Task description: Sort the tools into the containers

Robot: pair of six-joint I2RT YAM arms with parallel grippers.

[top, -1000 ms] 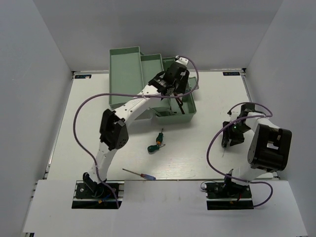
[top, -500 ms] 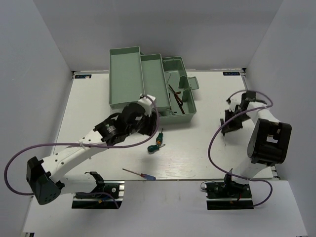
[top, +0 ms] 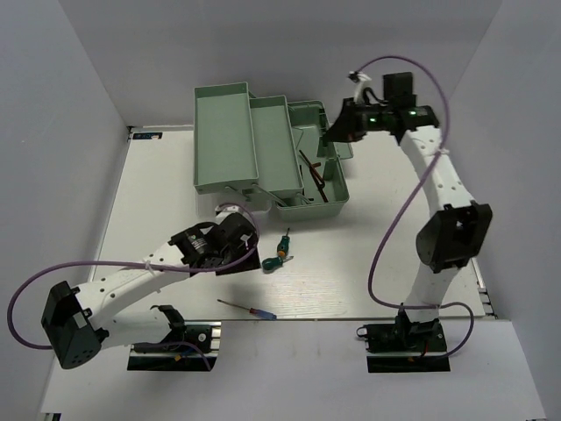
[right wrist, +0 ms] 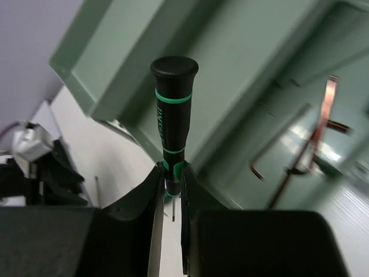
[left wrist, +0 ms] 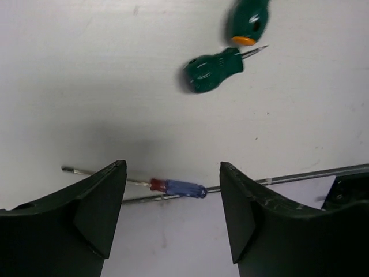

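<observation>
The left gripper moves down and back onto the blue handle [top: 263, 314] [left wrist: 185, 188] next, turning as the handle spans its opening, since the handle lies below it by the front edge.
My right gripper [top: 331, 133] hangs over the right side of the mint-green toolbox [top: 263, 145] and is shut on a thin dark precision screwdriver [right wrist: 172, 98], handle pointing out over the trays. Dark hex keys [top: 314, 175] lie in the toolbox base; they also show in the right wrist view [right wrist: 277, 156]. My left gripper [top: 248, 250] is open and empty above the table, left of two stubby green-handled screwdrivers [top: 279, 253], which also show in the left wrist view [left wrist: 216, 68]. A slim blue-handled screwdriver [top: 248, 308] lies near the front edge and shows between the left fingers [left wrist: 176, 187].
The toolbox's two upper trays [top: 223, 132] are spread open toward the back left. Purple cables loop beside both arms. White walls close in the table on three sides.
My right arm swung from the right side of the table up and over the toolbox, carrying the precision screwdriver. My left gripper drew back a long way toward the near side.
</observation>
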